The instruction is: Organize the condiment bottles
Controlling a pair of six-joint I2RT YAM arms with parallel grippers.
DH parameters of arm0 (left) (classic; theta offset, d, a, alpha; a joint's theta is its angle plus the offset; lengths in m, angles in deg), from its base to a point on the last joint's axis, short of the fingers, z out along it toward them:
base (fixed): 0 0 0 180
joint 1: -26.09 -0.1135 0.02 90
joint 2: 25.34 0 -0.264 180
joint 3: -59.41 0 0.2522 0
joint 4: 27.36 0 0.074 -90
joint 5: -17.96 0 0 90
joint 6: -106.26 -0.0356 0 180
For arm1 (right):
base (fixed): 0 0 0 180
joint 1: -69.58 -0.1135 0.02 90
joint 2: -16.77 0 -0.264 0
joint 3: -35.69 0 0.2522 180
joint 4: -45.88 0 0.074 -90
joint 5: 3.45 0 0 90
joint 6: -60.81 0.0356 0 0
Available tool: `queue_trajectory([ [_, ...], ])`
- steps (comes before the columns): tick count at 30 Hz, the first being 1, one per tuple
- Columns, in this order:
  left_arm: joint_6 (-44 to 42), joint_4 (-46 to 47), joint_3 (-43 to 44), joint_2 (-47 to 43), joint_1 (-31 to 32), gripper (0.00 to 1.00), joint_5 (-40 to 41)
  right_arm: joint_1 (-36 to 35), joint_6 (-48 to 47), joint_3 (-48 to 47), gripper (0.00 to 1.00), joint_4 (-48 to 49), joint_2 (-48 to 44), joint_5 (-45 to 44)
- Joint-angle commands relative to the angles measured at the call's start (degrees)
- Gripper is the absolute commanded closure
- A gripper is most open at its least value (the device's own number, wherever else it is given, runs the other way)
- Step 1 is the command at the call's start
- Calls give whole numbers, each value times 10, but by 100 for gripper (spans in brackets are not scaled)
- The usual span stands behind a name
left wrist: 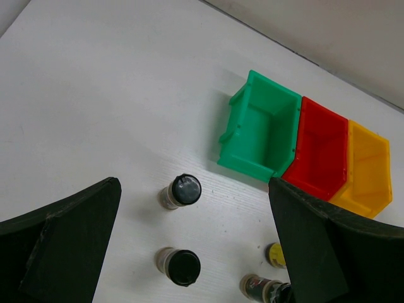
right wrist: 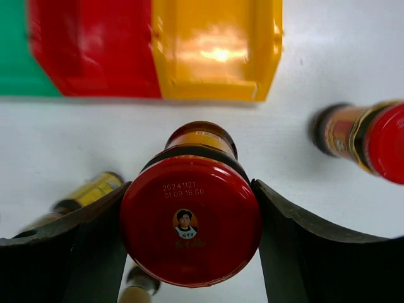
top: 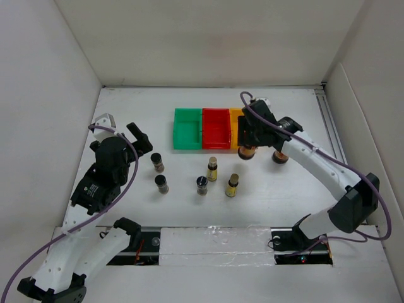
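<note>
My right gripper has the wide dark jar and will next carry it over, lower it and release, as the empty red bin (top: 216, 129) (right wrist: 95, 39) lies outward, to its left in the top view.
My right gripper (right wrist: 190, 235) is shut on the red cap of a wide dark jar (right wrist: 190, 218), just in front of the yellow bin (right wrist: 214, 53). From above, this gripper (top: 247, 140) covers the top of the jar (top: 247, 152) and much of the yellow bin. A second red-capped jar (top: 278, 156) stands to its right. Two slim yellow-labelled bottles (top: 212, 169) (top: 232, 185) and three short black-capped bottles (top: 157, 162) (top: 161, 184) (top: 202, 185) stand mid-table. My left gripper (top: 140, 137) hangs open above and to the left of them, with black-capped bottles (left wrist: 182, 190) (left wrist: 180, 266) showing between its fingers.
Green (top: 187, 128), red (top: 216, 128) and yellow (top: 235, 126) bins stand side by side at the back of the table, all with nothing inside as far as I can see. White walls enclose the table on three sides.
</note>
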Motion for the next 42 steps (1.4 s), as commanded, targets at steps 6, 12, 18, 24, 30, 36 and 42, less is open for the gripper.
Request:
queue_trajectory([
  [6,-11,27,-11,-5,-2,1,-4,-2,-46,-282,100,48,92,-8],
  [12,-11,21,-7,14,-2,1,-9,-8,-61,-514,100,0,259,12],
  [18,-14,23,-11,6,-2,1,-14,17,-65,-657,100,-42,398,40],
  [24,-17,27,-10,9,-2,1,-21,22,-67,-610,100,-9,411,57],
  [30,-19,29,-10,14,-2,1,-27,27,-71,-591,100,15,433,61],
  [36,-22,31,-12,16,-2,1,-31,40,-72,-597,100,33,474,75],
  [42,-23,33,-11,24,-2,1,-38,40,-72,-560,62,69,471,81],
])
